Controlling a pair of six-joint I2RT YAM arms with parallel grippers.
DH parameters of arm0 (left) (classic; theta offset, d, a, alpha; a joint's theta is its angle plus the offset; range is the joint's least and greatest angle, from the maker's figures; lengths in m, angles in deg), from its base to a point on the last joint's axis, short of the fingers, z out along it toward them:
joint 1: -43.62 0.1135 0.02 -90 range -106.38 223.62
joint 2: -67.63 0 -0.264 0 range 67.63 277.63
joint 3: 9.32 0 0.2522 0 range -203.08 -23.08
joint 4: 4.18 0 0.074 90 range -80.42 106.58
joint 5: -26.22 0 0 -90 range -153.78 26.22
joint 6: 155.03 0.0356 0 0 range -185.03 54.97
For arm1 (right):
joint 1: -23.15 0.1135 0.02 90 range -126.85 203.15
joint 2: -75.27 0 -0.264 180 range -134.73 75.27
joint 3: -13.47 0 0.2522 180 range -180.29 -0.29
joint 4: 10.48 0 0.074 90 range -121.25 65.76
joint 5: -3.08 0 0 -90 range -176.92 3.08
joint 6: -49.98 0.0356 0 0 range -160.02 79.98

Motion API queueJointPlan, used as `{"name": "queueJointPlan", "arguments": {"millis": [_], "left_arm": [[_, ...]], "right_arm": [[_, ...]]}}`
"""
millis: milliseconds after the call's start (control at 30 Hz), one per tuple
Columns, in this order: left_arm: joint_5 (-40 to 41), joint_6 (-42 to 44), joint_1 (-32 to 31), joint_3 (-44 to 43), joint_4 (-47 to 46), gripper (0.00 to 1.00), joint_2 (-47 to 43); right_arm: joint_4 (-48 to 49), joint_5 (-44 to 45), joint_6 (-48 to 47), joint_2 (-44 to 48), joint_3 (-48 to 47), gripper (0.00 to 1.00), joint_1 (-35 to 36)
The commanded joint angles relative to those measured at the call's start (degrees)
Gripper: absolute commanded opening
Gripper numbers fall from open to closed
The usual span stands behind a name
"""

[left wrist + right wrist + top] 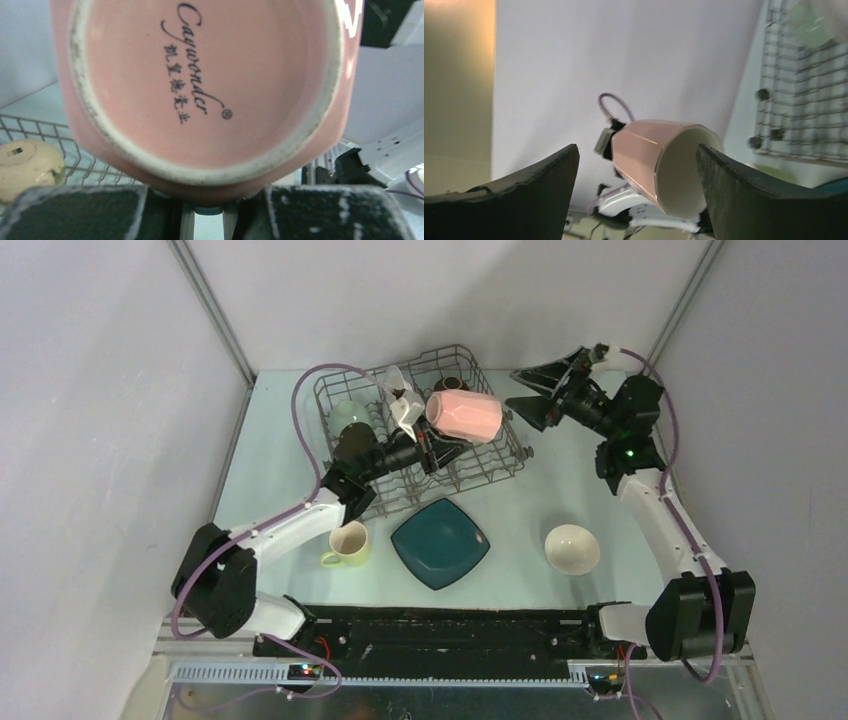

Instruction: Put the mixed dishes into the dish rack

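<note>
I need to turn the pink mug (462,415) opening down with my left gripper next, then lower and release it on the empty wires at the rack's end nearest my right gripper.
A pink mug (462,415) hangs on its side over the grey wire dish rack (490,465), mouth facing right. My left gripper (430,445) is shut on it from below-left. In the left wrist view its base (200,85) fills the frame above my narrow-set gripper (207,210). My right gripper (535,390) stands open just right of the mug, apart from it. The right wrist view shows the mug (659,160) beyond the wide-spread gripper (639,200). On the table lie a dark teal square plate (440,542), a yellow mug (347,545) and a white bowl (572,548).
A pale green bowl (350,417) sits upturned in the rack's left part, and a dark dish (450,385) at its back. The rack (804,100) fills the right wrist view's right side. White walls close in the table on three sides.
</note>
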Motion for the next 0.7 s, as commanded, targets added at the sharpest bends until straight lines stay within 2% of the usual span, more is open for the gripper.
{"name": "queueJointPlan", "arguments": {"millis": [0,133,300,533,667], "left_arm": [[4.02,9.06,-0.09,-6.52,5.99,0.0,0.23],[9.85,18.89,-0.34,-12.51,18.38,0.0,4.28],[15.94,28.21,-0.51,-19.11,26.69,0.0,11.19],[17.49,28.92,-0.51,-28.37,33.34,0.0,21.34],[18.91,27.87,-0.5,-29.41,32.78,0.0,25.09]], "right_arm": [[-14.76,2.86,-15.58,4.85,0.15,0.91,-5.09],[-24.13,5.85,-24.49,9.1,1.42,0.92,-11.75],[-30.48,8.62,-31.94,12.34,2.44,0.92,-14.22],[-36.06,10.44,-36.97,14.15,2.55,0.92,-15.4],[-36.21,10.73,-37.55,14.86,2.92,0.92,-15.71]]}}
